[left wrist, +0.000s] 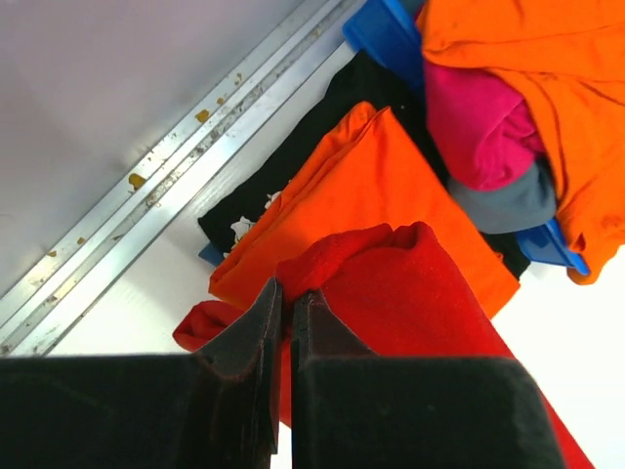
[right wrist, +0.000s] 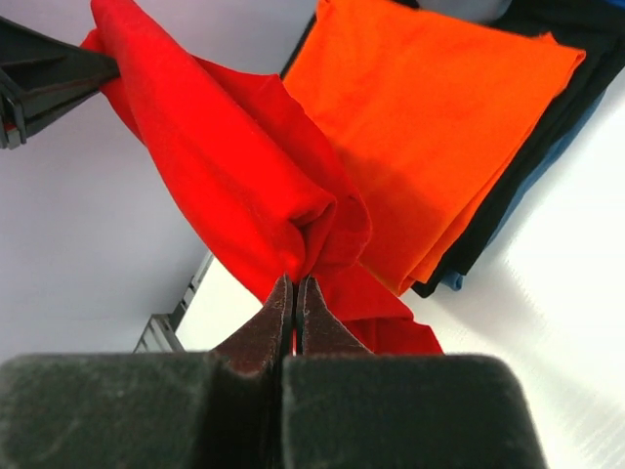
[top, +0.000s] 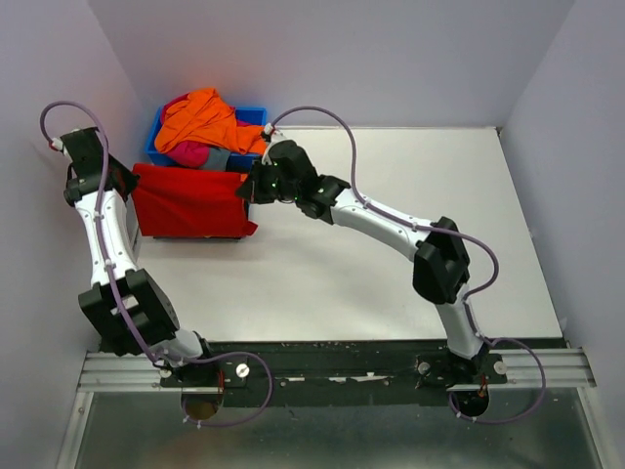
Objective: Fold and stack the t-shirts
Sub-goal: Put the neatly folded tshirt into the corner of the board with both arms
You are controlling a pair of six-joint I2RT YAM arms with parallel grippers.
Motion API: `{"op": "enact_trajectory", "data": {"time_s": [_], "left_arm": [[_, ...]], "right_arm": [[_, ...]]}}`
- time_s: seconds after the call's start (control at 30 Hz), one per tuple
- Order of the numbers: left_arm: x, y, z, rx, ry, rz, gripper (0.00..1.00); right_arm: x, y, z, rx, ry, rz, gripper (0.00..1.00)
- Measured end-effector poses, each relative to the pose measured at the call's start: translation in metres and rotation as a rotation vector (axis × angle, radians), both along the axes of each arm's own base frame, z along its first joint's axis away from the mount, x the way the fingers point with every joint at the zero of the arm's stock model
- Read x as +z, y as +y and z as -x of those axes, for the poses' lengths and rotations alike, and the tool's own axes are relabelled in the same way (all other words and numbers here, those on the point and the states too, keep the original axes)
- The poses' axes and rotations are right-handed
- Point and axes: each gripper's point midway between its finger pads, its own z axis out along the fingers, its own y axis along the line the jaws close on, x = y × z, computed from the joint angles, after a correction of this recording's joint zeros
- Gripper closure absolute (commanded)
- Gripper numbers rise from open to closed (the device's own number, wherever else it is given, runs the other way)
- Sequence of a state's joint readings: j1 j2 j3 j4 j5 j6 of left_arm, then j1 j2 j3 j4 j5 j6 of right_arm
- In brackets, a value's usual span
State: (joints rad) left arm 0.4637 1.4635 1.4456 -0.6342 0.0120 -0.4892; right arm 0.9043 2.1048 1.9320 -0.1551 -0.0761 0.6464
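Observation:
The red t-shirt still hangs above the stack, so the left gripper moves outward and down over the orange t-shirt's far rail-side corner [left wrist: 365, 131] next and releases.
A bright red t-shirt [top: 190, 200] hangs stretched between my two grippers, just above the table at the back left. My left gripper [left wrist: 286, 293] is shut on its left edge [top: 134, 184]. My right gripper [right wrist: 295, 281] is shut on a bunched fold at its right edge [top: 248, 188]. Below the red cloth [right wrist: 225, 166] lies a folded orange t-shirt [right wrist: 430, 107] on top of a folded black garment [right wrist: 547, 137]. More t-shirts are heaped behind: orange [top: 200, 117], magenta-pink [left wrist: 479, 127] and grey [left wrist: 508, 200].
The blue plastic bin [top: 252, 114] holding the heap stands in the back left corner against the walls. A metal rail [left wrist: 195, 127] runs along the table's left edge beside the folded stack. White tabletop [top: 391, 264] spreads to the right and front.

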Motion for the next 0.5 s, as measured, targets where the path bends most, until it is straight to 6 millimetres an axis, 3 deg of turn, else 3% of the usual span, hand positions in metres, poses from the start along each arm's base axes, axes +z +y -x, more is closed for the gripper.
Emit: {"op": "enact_trajectory", "data": {"time_s": [0.23, 0.5], "left_arm": [[-0.036, 0.008, -0.031, -0.035, 0.068, 0.061, 1.0], [-0.026, 0.022, -0.069, -0.064, 0.032, 0.071, 1.0]], "right_arm": [[-0.04, 0.016, -0.012, -0.013, 0.058, 0.028, 0.99], [-0.037, 0.035, -0.038, -0.034, 0.054, -0.018, 0.99]]}}
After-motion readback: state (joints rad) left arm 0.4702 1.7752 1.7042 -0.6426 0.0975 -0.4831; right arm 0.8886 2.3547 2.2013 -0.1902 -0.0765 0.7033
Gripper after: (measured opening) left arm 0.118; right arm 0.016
